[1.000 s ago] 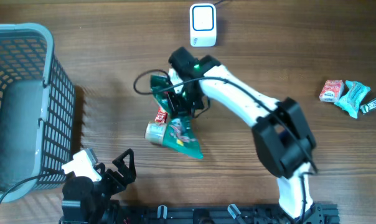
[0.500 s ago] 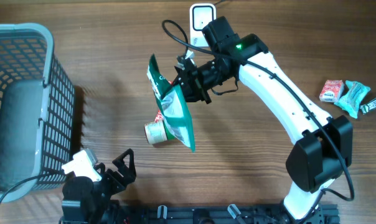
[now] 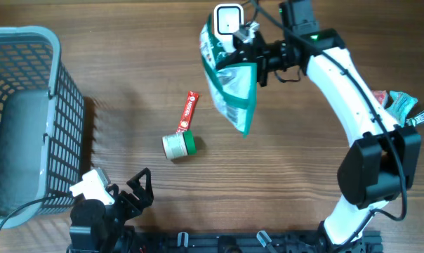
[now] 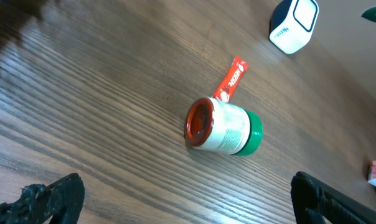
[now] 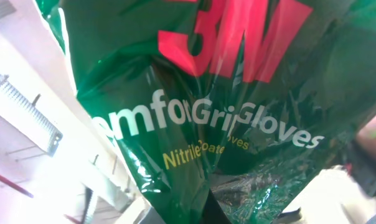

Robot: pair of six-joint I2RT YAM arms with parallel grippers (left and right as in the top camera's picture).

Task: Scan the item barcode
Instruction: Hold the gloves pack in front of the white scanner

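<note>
My right gripper needs to move to its right in the overhead view. Then it needs to go down and let go of the pack there.
A green 3M glove pack [image 3: 233,84] hangs in the air with my right gripper [image 3: 257,53] shut on its upper edge. Its top overlaps the lower left of the white barcode scanner [image 3: 228,20] at the table's far edge. In the right wrist view the pack [image 5: 225,112] fills the frame with its printed front towards the camera, and no barcode shows there. My left gripper [image 3: 131,193] rests near the front left, open with nothing between its fingers [image 4: 51,199]. The scanner [image 4: 292,25] also shows far off in the left wrist view.
A white canister with a green lid [image 3: 178,145] lies on its side mid-table, touching a red sachet [image 3: 188,112]; both show in the left wrist view, canister [image 4: 222,127] and sachet [image 4: 230,79]. A grey basket [image 3: 54,49] stands at the left. Several snack packs [image 3: 394,109] lie at the right edge.
My right arm has lifted the green pack off the table beside the canister and swung it up and to the right, to the scanner. The left arm has stayed still.
</note>
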